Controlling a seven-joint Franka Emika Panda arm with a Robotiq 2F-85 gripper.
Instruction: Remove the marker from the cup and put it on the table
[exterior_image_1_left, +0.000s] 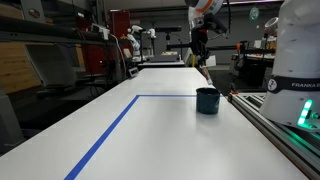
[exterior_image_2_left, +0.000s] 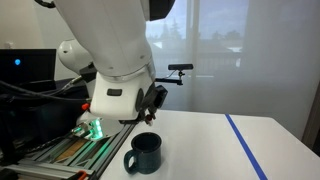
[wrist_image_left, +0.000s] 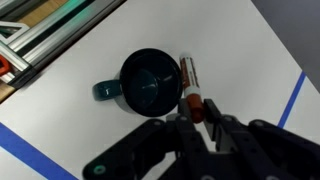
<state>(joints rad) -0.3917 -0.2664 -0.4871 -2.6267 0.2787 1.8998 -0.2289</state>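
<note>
The robot's gripper will next go down and beside the cup to let go of the marker on the bare tabletop between the cup (exterior_image_1_left: 207, 100) and blue tape, since that patch is clear.
The dark teal cup (wrist_image_left: 148, 82) stands upright on the white table (wrist_image_left: 250, 60), seen from above in the wrist view with its handle to the left. It looks empty inside. My gripper (wrist_image_left: 198, 110) is shut on the red-brown marker (wrist_image_left: 188, 80), which sticks out from between the fingers just right of the cup's rim. In both exterior views the cup (exterior_image_1_left: 207, 100) (exterior_image_2_left: 145, 152) sits below my gripper (exterior_image_2_left: 152, 108), which hangs above it. The marker shows there too, held in the gripper.
A blue tape line (exterior_image_1_left: 120, 125) marks a rectangle on the table and also shows in the wrist view (wrist_image_left: 295, 95). A metal rail runs along the table edge beside the cup. The robot base (exterior_image_1_left: 295, 50) stands close by.
</note>
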